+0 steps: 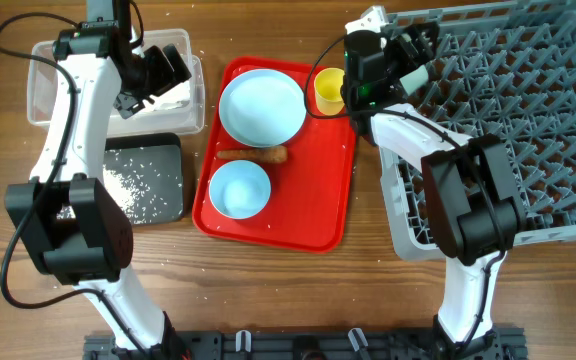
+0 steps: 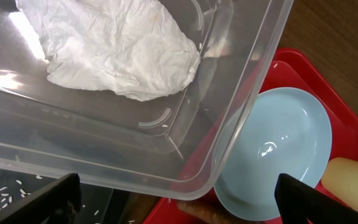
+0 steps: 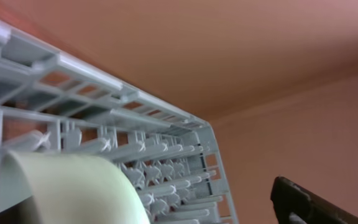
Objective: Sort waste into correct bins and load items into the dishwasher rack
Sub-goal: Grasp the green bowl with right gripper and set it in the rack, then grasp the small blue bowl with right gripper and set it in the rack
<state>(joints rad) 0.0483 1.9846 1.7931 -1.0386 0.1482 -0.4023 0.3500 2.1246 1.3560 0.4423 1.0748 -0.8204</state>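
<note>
I need to swing my right gripper back and down next, onto the light blue bowl's rack-side rim (image 1: 268,189). The bowl's rim is nearer my base, left in the overhead view.
My left gripper (image 1: 165,68) (image 2: 179,199) is open and empty over the near corner of the clear tub (image 1: 48,60) (image 2: 241,81). A crumpled white napkin (image 2: 117,50) lies in the tub. The black tray (image 1: 168,150) holds loose rice grains (image 1: 133,185). The light blue plate (image 1: 261,105) (image 2: 278,143), light blue bowl (image 1: 239,188), carrot (image 1: 253,155) and yellow cup (image 1: 329,90) sit on the red serving tray (image 1: 318,200). My right gripper (image 1: 410,50) is at the grey rack's (image 1: 528,120) (image 3: 104,124) far left corner, jaws wide. The pale green bowl (image 3: 73,186) is at its left jaw, hiding that finger.
The rack fills the right side of the table. The tub and the black tray stand on the left, with the red serving tray between them and the rack. A few rice grains lie scattered on the wood near the black tray.
</note>
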